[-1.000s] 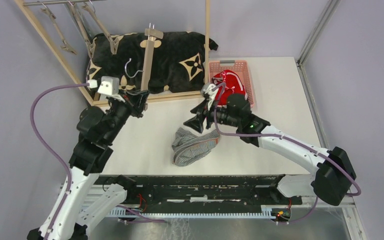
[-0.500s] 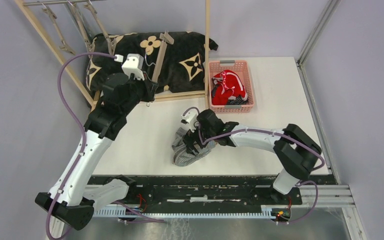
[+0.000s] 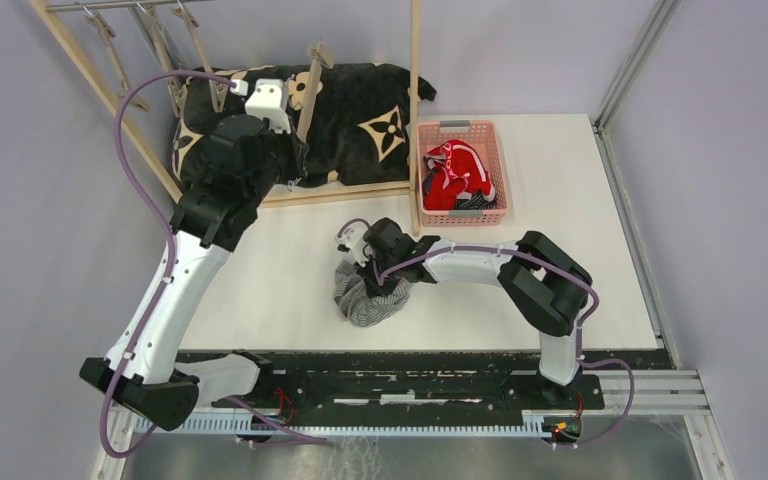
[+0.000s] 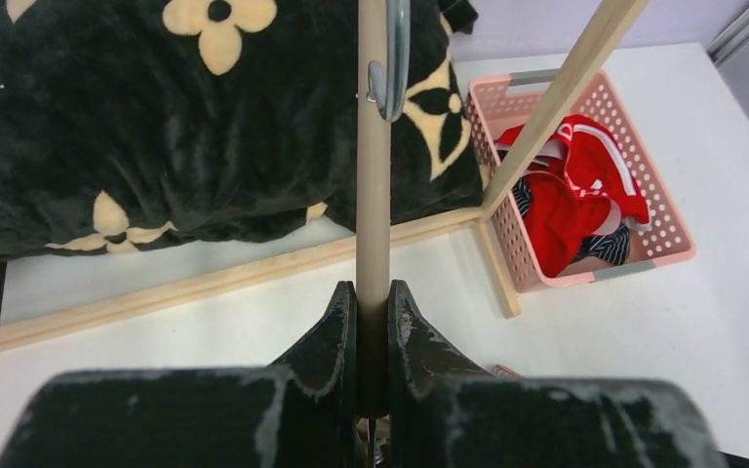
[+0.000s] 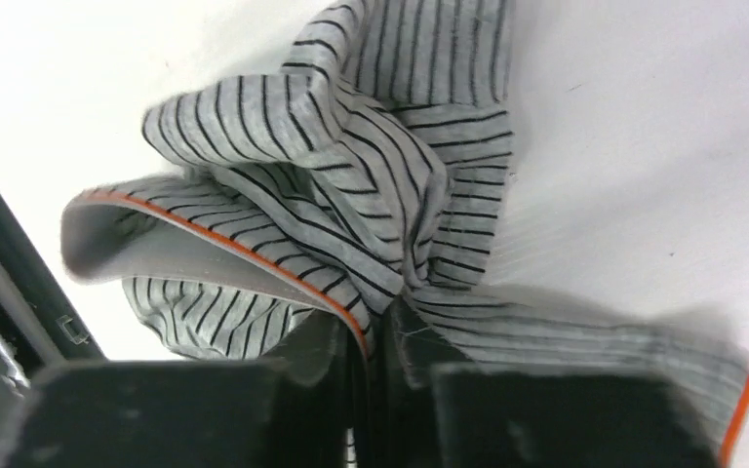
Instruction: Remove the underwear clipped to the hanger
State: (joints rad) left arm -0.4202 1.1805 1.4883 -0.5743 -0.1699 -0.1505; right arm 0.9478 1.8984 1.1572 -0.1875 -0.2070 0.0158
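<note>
My left gripper rises outward to the bar next and releases the hanger there, since the bar lies outward and to its left in the top view.
Grey fine-striped underwear lies bunched on the white table. My right gripper is down on it, shut on a fold of the cloth beside its orange-edged waistband; in the right wrist view the gripper pinches that fold. My left gripper is shut on the wooden bar of the hanger, whose metal hook points away from me. From above, this hanger is held over the cushion by the left gripper. Red underwear lies in the pink basket on navy striped underwear.
A black cushion with beige flowers lies inside the wooden rack frame, whose upright post stands beside the basket. More wooden hangers hang on the rail at the top left. The table's near edge meets a black rail.
My left arm carried the hanger back and up over the cushion. My right gripper came down from near the basket onto the grey underwear and shut on it, bunching the cloth.
</note>
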